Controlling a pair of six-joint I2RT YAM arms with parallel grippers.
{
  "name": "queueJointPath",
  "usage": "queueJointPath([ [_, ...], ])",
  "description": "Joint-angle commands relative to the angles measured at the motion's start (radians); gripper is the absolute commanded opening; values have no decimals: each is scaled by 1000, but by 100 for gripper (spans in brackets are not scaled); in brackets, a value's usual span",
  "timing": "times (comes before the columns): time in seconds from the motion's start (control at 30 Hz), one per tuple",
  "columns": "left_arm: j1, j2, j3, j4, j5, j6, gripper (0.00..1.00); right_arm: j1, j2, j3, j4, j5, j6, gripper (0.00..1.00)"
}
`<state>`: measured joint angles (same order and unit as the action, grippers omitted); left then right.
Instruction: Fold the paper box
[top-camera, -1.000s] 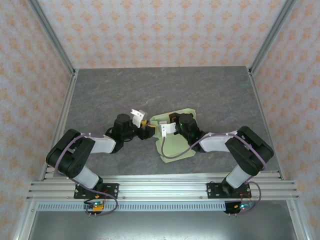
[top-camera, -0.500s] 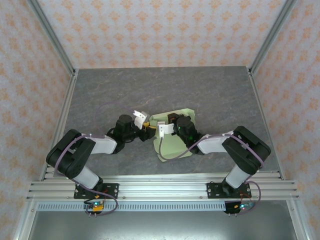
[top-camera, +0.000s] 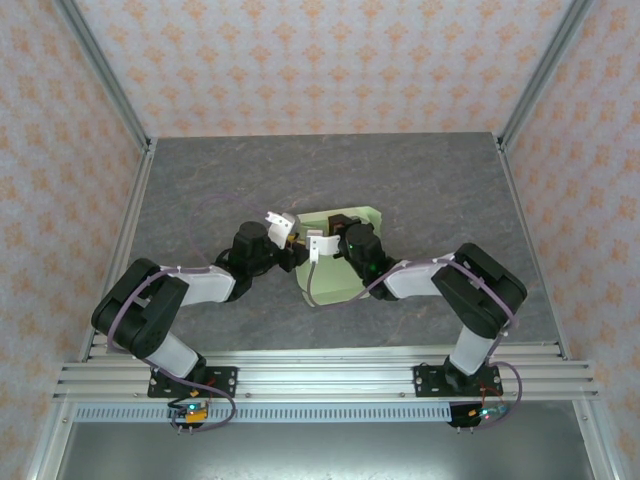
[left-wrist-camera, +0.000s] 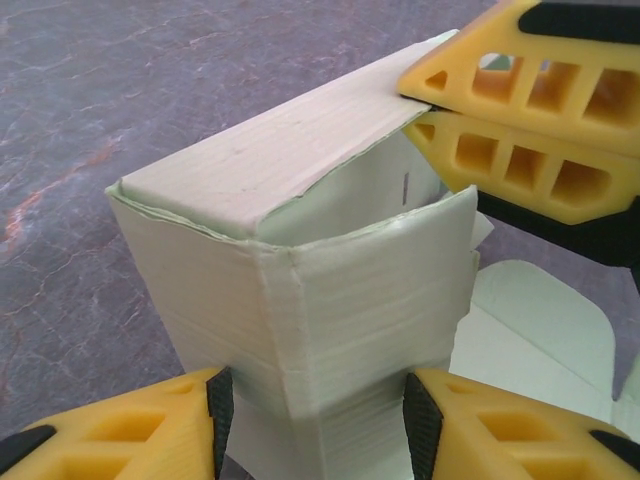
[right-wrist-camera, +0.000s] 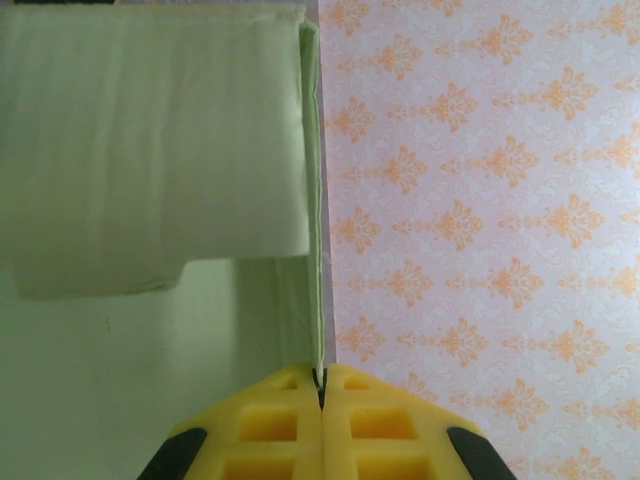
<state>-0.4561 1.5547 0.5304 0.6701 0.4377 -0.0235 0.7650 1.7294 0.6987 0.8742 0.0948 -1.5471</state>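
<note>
Next, the right gripper moves a little back toward the base, then releases the upper edge of the box's far side.
The paper box (top-camera: 335, 282) is pale green card, part folded, in the middle of the grey table. In the left wrist view the paper box (left-wrist-camera: 330, 300) stands as an open tube with one flap leaning over its top. My left gripper (left-wrist-camera: 315, 425) is open at its lower walls, both black pads apart in front of the card. From above, my left gripper (top-camera: 297, 247) meets the box from the left. My right gripper (left-wrist-camera: 425, 105) pinches the far end of that top flap. In the right wrist view my right gripper (right-wrist-camera: 322, 378) is shut on a thin card edge of the paper box (right-wrist-camera: 150, 150).
The grey stone-patterned table (top-camera: 420, 180) has patterned walls on three sides and metal frame posts (top-camera: 100, 70) at the back corners. A rail (top-camera: 330, 375) runs along the near edge. A loose flat flap (left-wrist-camera: 540, 320) of the card lies on the table behind the left fingers.
The left jaws have stayed open by the box. Both grippers and the box have shifted slightly toward the back of the table, and the right wrist has moved left.
</note>
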Motion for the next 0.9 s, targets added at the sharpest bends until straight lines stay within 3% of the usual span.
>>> queueJointPath([
  [0.0, -2, 22, 1, 41, -31, 31, 51, 11, 19, -38, 55, -4, 33, 5],
  [0.43, -4, 58, -52, 108, 9, -5, 53, 49, 26, -83, 101, 57, 32, 10],
  [0.7, -17, -39, -111, 99, -25, 38, 68, 94, 42, -58, 159, 127, 46, 10],
  [0.87, -17, -46, -123, 110, -118, 40, 57, 98, 47, -47, 156, 126, 41, 10],
])
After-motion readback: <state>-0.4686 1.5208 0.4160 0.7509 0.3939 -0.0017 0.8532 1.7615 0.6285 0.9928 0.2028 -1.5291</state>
